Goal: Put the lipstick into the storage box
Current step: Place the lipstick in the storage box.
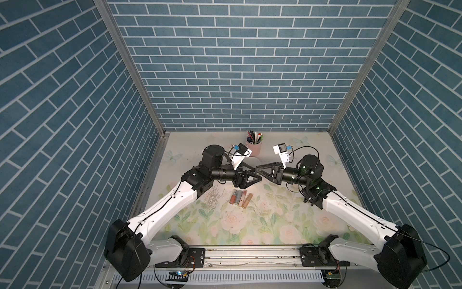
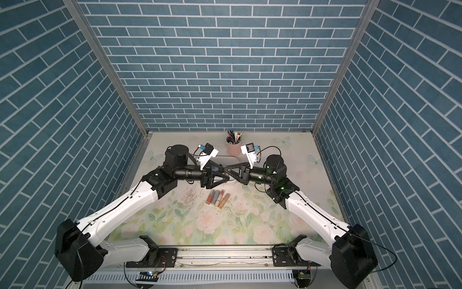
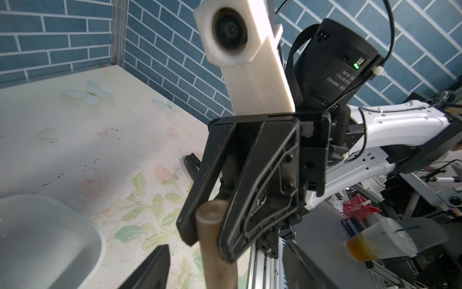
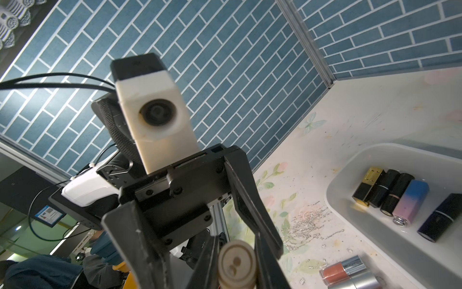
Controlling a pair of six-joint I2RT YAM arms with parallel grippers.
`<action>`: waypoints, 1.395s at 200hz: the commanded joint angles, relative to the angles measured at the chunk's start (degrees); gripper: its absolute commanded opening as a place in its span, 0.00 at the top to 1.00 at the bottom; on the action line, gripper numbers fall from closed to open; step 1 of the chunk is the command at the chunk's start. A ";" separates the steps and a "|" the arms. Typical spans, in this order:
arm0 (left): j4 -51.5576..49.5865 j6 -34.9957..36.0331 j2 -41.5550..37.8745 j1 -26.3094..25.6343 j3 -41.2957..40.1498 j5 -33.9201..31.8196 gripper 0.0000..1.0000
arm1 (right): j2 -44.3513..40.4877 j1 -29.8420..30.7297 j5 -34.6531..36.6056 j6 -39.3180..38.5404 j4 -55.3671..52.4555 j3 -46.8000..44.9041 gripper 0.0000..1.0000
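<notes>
My right gripper tilts and lowers outward next to release the lipstick beside the box's endmost black one, since that spot lies below and outward of my gripper.
A tan lipstick (image 3: 208,225) hangs in the air between the two arms, its round end (image 4: 236,265) facing the right wrist camera. My right gripper (image 4: 237,270) is shut on it. My left gripper (image 3: 225,250) stands open, its fingers spread wide on either side of the tube and of the right fingers, not touching the lipstick. In both top views the two grippers meet tip to tip (image 1: 258,174) (image 2: 227,172), and the lipstick is hidden there. The white storage box (image 4: 335,190) (image 3: 100,240) lies under and behind them; its rim (image 2: 226,157) shows and it holds several lipsticks.
Several loose lipsticks (image 1: 241,197) (image 2: 218,197) lie side by side on the floral table, just in front of the grippers. A pink pen cup (image 1: 254,146) stands behind the box near the back wall. Blue brick walls close in three sides.
</notes>
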 commanded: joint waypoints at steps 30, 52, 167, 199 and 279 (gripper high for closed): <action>-7.96 3.22 -7.26 6.31 0.72 -8.90 0.00 | 8.44 -1.17 8.77 -6.63 -16.19 10.87 0.89; -10.97 3.47 -11.21 6.77 -0.99 -20.90 0.00 | 15.75 -1.17 13.34 -9.87 -24.28 17.32 0.89; -12.71 -7.56 -16.82 7.32 -14.96 -44.51 0.00 | 44.48 0.29 22.99 -18.38 -37.88 40.56 0.89; -9.31 -9.11 -16.27 7.41 -17.89 -42.22 0.00 | 49.44 1.21 26.39 -19.84 -39.60 43.82 0.89; -8.05 -8.42 -14.57 7.65 -20.32 -39.95 0.00 | 57.74 2.00 29.00 -19.72 -39.79 48.17 0.89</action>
